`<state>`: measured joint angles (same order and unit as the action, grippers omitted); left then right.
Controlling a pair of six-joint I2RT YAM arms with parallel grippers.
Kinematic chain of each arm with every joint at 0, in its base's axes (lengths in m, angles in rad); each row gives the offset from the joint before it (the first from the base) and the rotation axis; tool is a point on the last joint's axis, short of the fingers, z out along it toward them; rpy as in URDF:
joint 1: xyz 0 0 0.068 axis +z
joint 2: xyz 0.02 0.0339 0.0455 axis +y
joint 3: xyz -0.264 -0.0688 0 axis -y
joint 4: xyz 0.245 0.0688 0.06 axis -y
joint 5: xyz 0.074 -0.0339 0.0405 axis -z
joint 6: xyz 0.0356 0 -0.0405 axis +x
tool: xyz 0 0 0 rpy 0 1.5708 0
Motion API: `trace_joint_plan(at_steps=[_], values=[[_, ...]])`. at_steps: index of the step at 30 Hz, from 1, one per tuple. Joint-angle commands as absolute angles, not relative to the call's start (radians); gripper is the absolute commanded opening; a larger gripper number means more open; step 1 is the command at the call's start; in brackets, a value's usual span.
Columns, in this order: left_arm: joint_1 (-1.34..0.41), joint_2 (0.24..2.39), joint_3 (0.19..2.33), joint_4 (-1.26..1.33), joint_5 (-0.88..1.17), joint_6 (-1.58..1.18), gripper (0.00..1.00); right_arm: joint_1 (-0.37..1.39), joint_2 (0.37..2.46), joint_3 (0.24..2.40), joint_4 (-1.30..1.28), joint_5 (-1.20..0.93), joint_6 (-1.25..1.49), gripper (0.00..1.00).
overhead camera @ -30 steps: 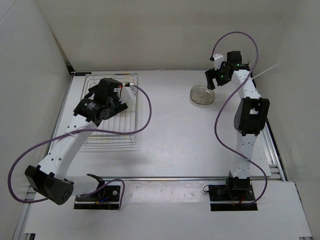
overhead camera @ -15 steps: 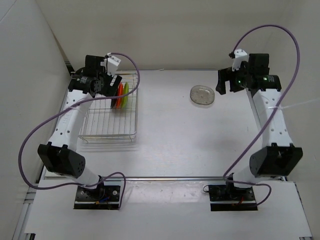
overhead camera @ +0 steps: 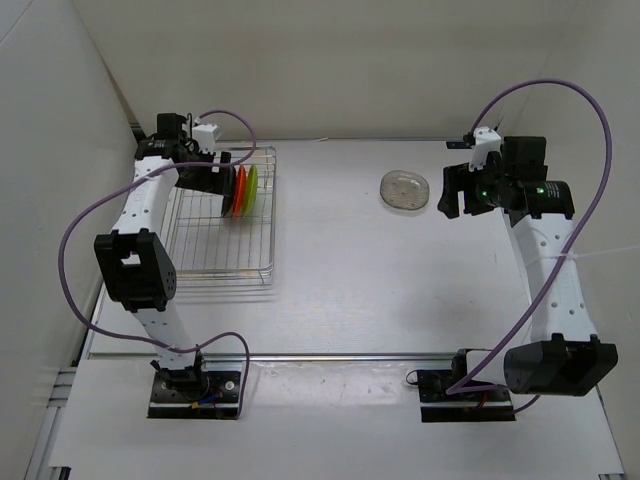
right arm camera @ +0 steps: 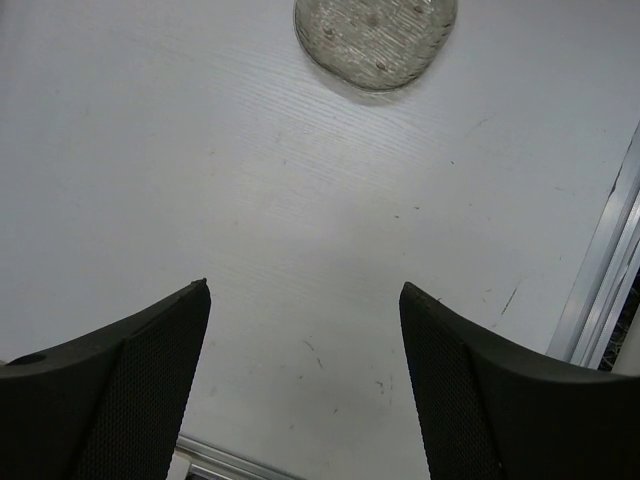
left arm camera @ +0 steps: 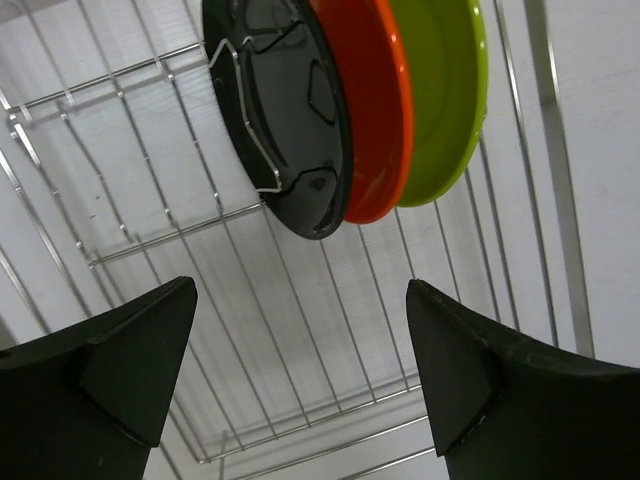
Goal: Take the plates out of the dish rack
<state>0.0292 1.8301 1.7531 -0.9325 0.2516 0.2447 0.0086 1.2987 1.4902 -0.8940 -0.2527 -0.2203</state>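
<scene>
The black plate (left arm camera: 285, 110) is the nearest one in the row, so my left gripper will move down toward the right in the top view, with its fingers on both sides of the black plate's upper rim (left arm camera: 345, 172).
The silver wire dish rack (overhead camera: 215, 262) stands at the far left of the table. A black plate (left arm camera: 285, 110), a red-orange plate (left arm camera: 372, 100) and a lime green plate (left arm camera: 445, 90) stand upright on edge in it, side by side (overhead camera: 240, 190). My left gripper (overhead camera: 222, 180) is open and empty, just left of the black plate, over the rack floor (left arm camera: 300, 300). A clear glassy plate (overhead camera: 405, 189) lies flat on the table; it also shows in the right wrist view (right arm camera: 375, 35). My right gripper (overhead camera: 448, 190) is open and empty, right of the clear plate.
White walls close in the table on the left, back and right. A metal rail (right arm camera: 605, 270) runs along the table's right edge. Purple cables loop from both arms.
My left arm has folded back toward the far left corner; its gripper stays beside the upright plates. My right gripper has risen higher and shifted slightly right of the clear plate.
</scene>
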Motion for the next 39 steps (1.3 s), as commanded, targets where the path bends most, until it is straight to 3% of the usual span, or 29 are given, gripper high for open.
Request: trace_joint_plan(at_steps=[1, 24, 30, 39], values=[[0.035, 1.833, 1.809, -0.904, 0.353, 0.213, 0.96, 0.012, 1.258, 1.463, -0.877, -0.253, -0.207, 0.79], [0.035, 1.927, 1.821, -0.808, 0.362, 0.146, 0.83, 0.012, 1.238, 1.460, -0.877, -0.288, -0.216, 0.79], [0.026, 1.927, 1.778, -0.761, 0.334, 0.137, 0.71, 0.012, 1.229, 1.460, -0.877, -0.298, -0.216, 0.79], [-0.005, 1.927, 1.744, -0.721, 0.305, 0.127, 0.63, 0.012, 1.220, 1.470, -0.877, -0.307, -0.216, 0.79]])
